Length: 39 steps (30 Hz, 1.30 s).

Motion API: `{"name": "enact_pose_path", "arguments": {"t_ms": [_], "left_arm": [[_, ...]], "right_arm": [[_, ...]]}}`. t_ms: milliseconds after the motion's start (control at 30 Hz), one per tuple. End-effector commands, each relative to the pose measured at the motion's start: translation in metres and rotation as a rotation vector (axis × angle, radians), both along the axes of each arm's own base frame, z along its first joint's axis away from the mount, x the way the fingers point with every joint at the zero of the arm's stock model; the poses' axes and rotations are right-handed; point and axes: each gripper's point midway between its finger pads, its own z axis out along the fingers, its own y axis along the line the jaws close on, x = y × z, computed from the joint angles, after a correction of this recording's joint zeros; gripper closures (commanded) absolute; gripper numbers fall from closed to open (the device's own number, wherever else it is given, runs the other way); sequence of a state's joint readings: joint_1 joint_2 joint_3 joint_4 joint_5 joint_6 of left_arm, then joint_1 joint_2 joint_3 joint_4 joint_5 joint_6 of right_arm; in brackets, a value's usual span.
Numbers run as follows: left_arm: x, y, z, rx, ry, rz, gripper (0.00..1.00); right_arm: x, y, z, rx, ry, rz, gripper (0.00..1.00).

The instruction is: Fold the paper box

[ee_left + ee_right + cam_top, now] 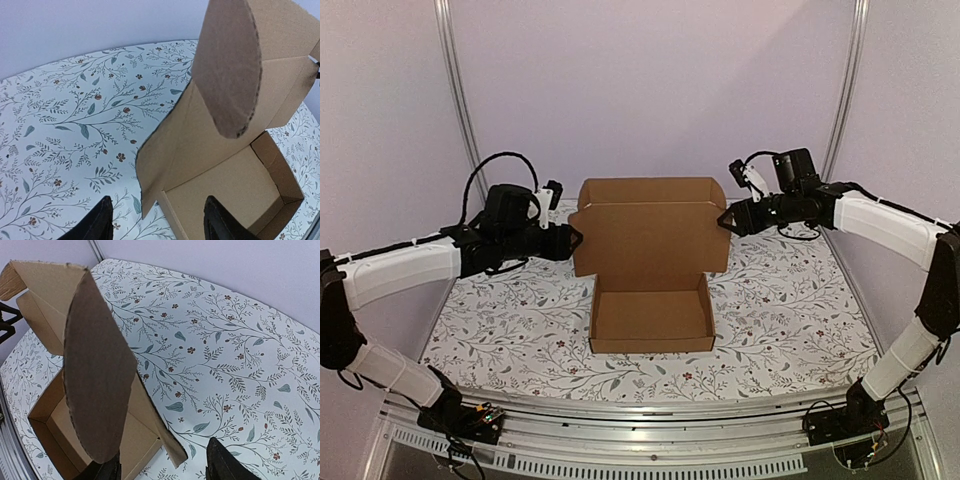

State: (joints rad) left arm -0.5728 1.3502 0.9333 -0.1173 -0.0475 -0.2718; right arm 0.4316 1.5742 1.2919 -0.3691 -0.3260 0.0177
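Observation:
Next, my left gripper first slides to the right in the top view to get its open fingers around the lid's side edge.
The paper box (651, 318) is plain brown cardboard in the middle of the table, its shallow tray formed and its lid (650, 232) standing upright behind the tray. My left gripper (576, 241) is at the lid's left edge, my right gripper (723, 220) at its right edge. In the left wrist view the gripper (161, 224) stands open; the rounded side flap (229, 65) rises ahead, and the tray corner lies beyond the fingers. In the right wrist view the gripper (166, 469) is open, with the other rounded flap (97, 370) hanging just in front of its left finger (108, 471).
A floral-patterned cloth (790, 300) covers the table. Pale walls and metal posts (460, 100) enclose the back and sides. An aluminium rail (650, 415) runs along the near edge between the arm bases.

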Motion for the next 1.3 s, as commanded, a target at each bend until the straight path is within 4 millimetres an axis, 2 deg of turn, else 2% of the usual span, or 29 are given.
{"name": "enact_pose_path", "arguments": {"t_ms": [0,233,400,633,700,833,967,1100,1267], "left_arm": [[0.017,-0.001,0.007,-0.005,-0.038,-0.021,0.39],[0.027,-0.010,0.008,-0.013,-0.046,-0.064,0.40],[0.027,-0.019,0.009,-0.027,-0.049,-0.111,0.42],[0.026,-0.024,0.017,-0.053,-0.088,-0.142,0.45],[0.025,-0.025,0.017,-0.055,-0.091,-0.153,0.54],[0.023,-0.027,0.014,-0.059,-0.084,-0.167,0.77],[0.022,-0.027,0.013,-0.063,-0.081,-0.167,0.90],[0.020,-0.028,0.016,-0.079,-0.081,-0.169,1.00],[0.015,-0.026,0.019,-0.104,-0.078,-0.157,1.00]], "right_arm": [[0.010,0.007,0.007,0.026,-0.021,0.018,0.47],[0.013,0.013,0.002,0.033,-0.009,0.042,0.62],[0.010,0.018,0.001,0.030,-0.024,0.094,0.79],[0.004,0.021,0.000,0.041,-0.021,0.125,0.95],[0.003,0.021,-0.002,0.042,-0.018,0.131,0.99],[0.000,0.020,-0.004,0.043,-0.017,0.133,1.00],[-0.003,0.020,-0.003,0.052,-0.021,0.130,1.00],[-0.005,0.019,0.003,0.078,-0.037,0.114,1.00],[-0.014,0.020,0.010,0.130,-0.035,0.064,1.00]]}}
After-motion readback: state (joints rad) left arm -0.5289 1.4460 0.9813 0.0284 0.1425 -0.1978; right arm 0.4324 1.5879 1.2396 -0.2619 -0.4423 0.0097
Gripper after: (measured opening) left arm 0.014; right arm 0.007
